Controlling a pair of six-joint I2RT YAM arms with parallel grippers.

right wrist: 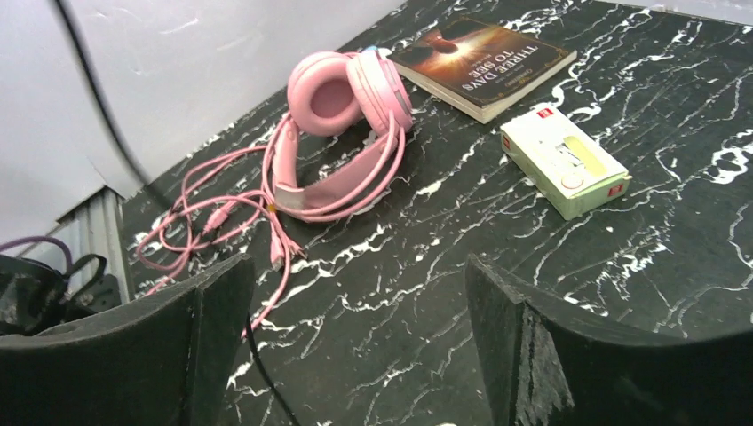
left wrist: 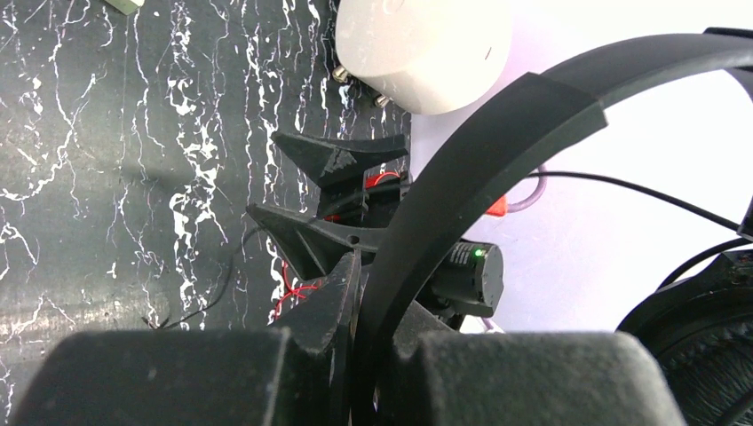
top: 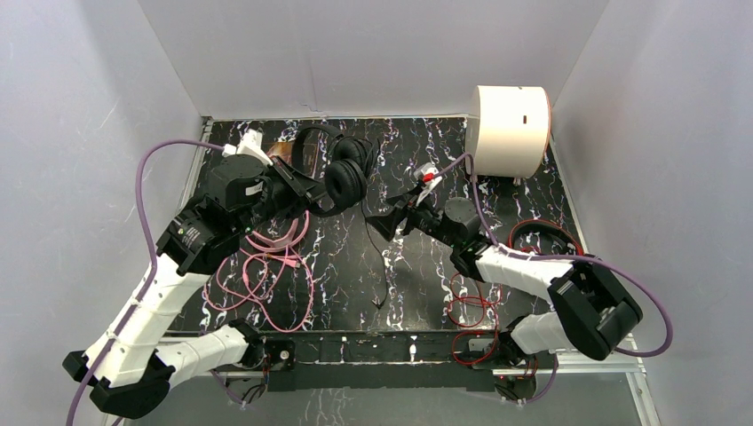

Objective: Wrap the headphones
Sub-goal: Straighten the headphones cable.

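Note:
My right gripper should move back onto the black headphones' trailing cable before it grabs the cable, because the cable passes by one finger and the gap is empty.
The black headphones [top: 344,173] hang above the table at the back centre, and my left gripper [top: 311,192] is shut on their headband [left wrist: 497,151]. One ear cup [left wrist: 710,342] shows at the lower right of the left wrist view. Their thin black cable [top: 376,266] trails down onto the table and passes by my right gripper's left finger [right wrist: 133,355]. My right gripper [top: 392,218] hovers open just right of the cups, with nothing between its fingers [right wrist: 360,342]. Pink headphones [right wrist: 346,98] lie on the table with a loose pink cable [top: 265,275]. Red headphones [top: 543,235] sit behind the right arm.
A white cylinder [top: 510,127] stands at the back right. A book [right wrist: 484,60] and a small white box [right wrist: 564,160] lie near the pink headset. A loose red cable [top: 467,302] lies by the right arm's base. White walls enclose the dark marbled table [top: 417,284].

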